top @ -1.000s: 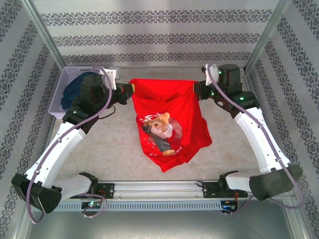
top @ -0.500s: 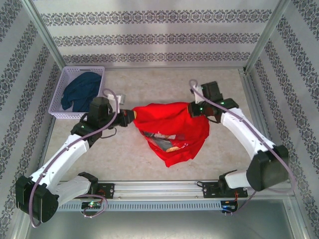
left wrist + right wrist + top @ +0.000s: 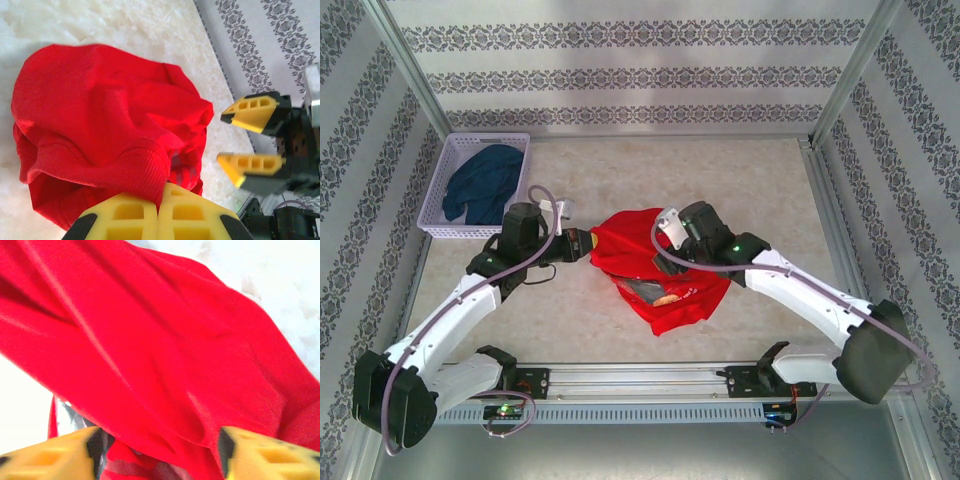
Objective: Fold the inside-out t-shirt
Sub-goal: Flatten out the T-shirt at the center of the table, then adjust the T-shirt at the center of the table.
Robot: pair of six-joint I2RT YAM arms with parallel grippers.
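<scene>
The ribbed hem should stay in my left gripper until my right gripper, still open around the red cloth, has closed on it. My left gripper should then let the hem go.
The t-shirt [image 3: 665, 270] lies bunched in a red heap on the table's middle, a strip of its print [image 3: 645, 291] peeking out near the front. My left gripper [image 3: 583, 245] is at the heap's left edge. In the left wrist view it [image 3: 160, 202] is shut on a ribbed red hem of the t-shirt [image 3: 100, 115]. My right gripper [image 3: 660, 240] hovers over the heap's top, open. Its yellow fingers [image 3: 250, 112] stand apart with a fold of the red cloth below them. In the right wrist view the right gripper [image 3: 157, 452] is spread wide above the red fabric [image 3: 160, 340].
A white basket [image 3: 436, 198] at the back left holds a dark navy garment [image 3: 482, 183]. Metal frame posts rise at the back corners, and a rail [image 3: 640, 378] runs along the near edge between the arm bases. Bare table lies to the right of the heap.
Both arms came down and forward from the back. The shirt, held spread between them, now lies bunched on the table. The right gripper has let go and swung left over the heap.
</scene>
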